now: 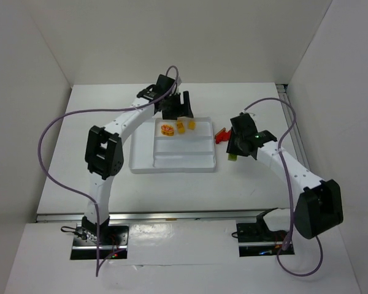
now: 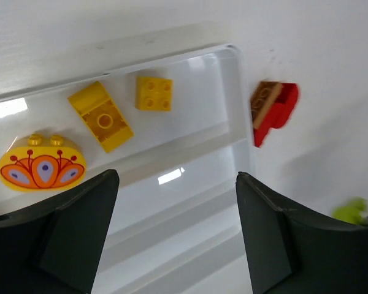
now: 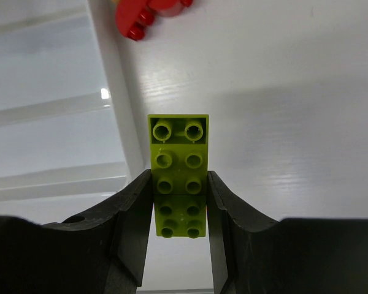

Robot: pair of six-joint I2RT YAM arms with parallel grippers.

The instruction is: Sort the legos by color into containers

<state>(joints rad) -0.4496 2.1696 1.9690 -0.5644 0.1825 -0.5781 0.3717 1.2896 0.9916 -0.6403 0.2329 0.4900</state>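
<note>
I need to move my right gripper to the left in the top view next, over the tray's middle section (image 3: 46, 61), and let go of the green brick (image 3: 178, 153) there, because the far section holds yellow.
The white tray (image 1: 141, 165) lies mid-table. Its far compartment holds a rounded yellow piece with an orange pattern (image 2: 42, 168), a yellow sloped brick (image 2: 100, 116) and a small yellow brick (image 2: 154, 94). My left gripper (image 2: 176, 177) is open and empty, hovering over the tray's far part (image 1: 178, 110). My right gripper (image 3: 178, 180) is shut on a lime green brick (image 3: 178, 153), just outside the tray's right wall (image 3: 116, 104); the top view shows it there too (image 1: 232, 157). A red brick (image 1: 221, 135) lies on the table beyond the tray's right edge.
The red brick also shows in the left wrist view (image 2: 273, 110) and at the top of the right wrist view (image 3: 148, 13). White walls enclose the table on the left, back and right. Purple cables loop off both arms.
</note>
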